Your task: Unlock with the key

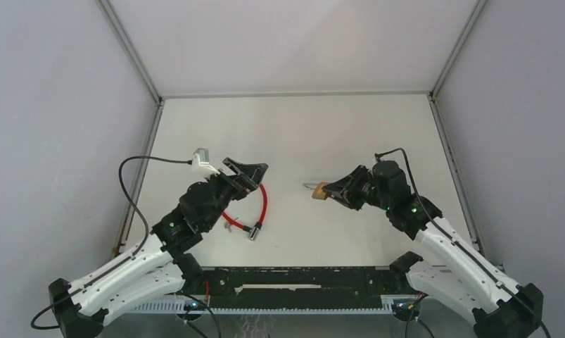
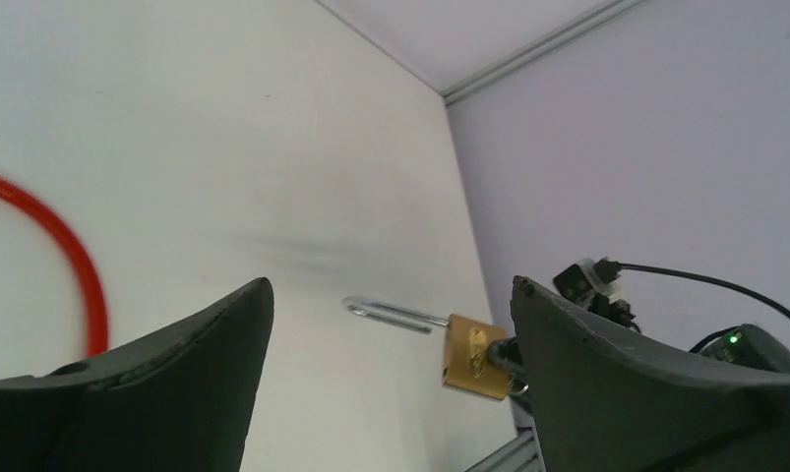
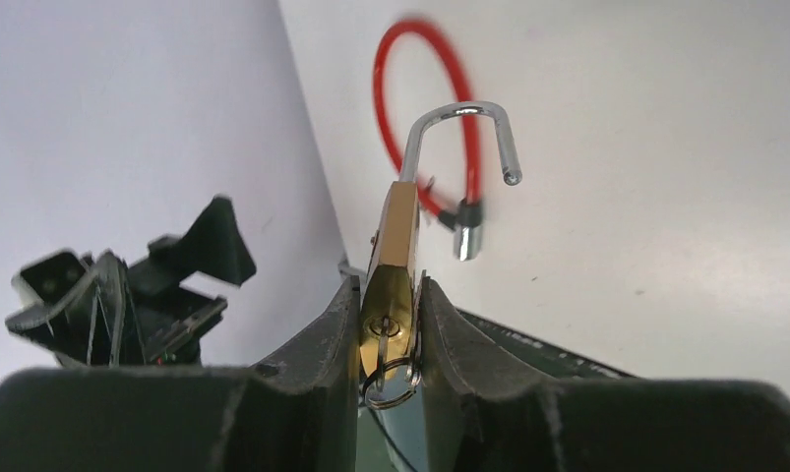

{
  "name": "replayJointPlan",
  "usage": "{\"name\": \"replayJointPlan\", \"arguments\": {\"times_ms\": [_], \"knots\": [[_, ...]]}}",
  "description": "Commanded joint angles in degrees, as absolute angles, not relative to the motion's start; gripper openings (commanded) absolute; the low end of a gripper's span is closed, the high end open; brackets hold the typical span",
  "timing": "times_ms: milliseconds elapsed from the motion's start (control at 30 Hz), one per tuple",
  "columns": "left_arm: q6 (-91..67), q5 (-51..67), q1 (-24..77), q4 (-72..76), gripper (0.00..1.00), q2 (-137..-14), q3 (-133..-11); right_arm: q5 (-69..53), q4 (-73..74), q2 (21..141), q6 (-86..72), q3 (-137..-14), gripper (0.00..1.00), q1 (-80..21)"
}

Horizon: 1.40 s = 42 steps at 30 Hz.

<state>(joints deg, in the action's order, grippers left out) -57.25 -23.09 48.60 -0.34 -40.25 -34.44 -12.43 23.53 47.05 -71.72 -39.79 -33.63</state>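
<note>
My right gripper shifts to the right in the top view and goes down to the table next, since the padlock's shackle already stands open.
My right gripper (image 3: 389, 290) is shut on a brass padlock (image 3: 395, 246), holding it above the table with its shackle (image 3: 461, 123) pointing left. One leg of the shackle hangs free of the body. The key (image 3: 387, 334) sits in the keyhole, its ring (image 3: 391, 382) dangling between my fingers. In the top view the padlock (image 1: 321, 191) is at the tip of the right gripper (image 1: 333, 192). My left gripper (image 1: 248, 172) is open and holds nothing, well to the left of the padlock. In its own view the left gripper (image 2: 391, 295) frames the padlock (image 2: 474, 356) from a distance.
A red cable (image 1: 264, 204) with metal ends lies in a loop on the table under the left gripper. The red cable (image 2: 76, 261) also shows at the left of the left wrist view. Grey walls close in the table on three sides.
</note>
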Motion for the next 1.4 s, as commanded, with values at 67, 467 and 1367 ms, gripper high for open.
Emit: {"name": "replayJointPlan", "arguments": {"times_ms": [67,467,1367], "knots": [[-49.90,-28.74,48.18,-11.65,0.92,-38.21,-35.02,-19.72,19.37,47.92,-60.88,-39.56,0.00,-20.88],[-47.84,-31.99,48.21,-21.43,0.88,-36.88,-35.29,-26.80,4.64,61.34,-40.29,-39.55,0.00,-1.23],[-49.82,-32.49,48.09,-23.53,0.88,-38.91,-35.07,-28.50,-16.37,66.46,-46.49,-17.40,0.00,-10.88]]}}
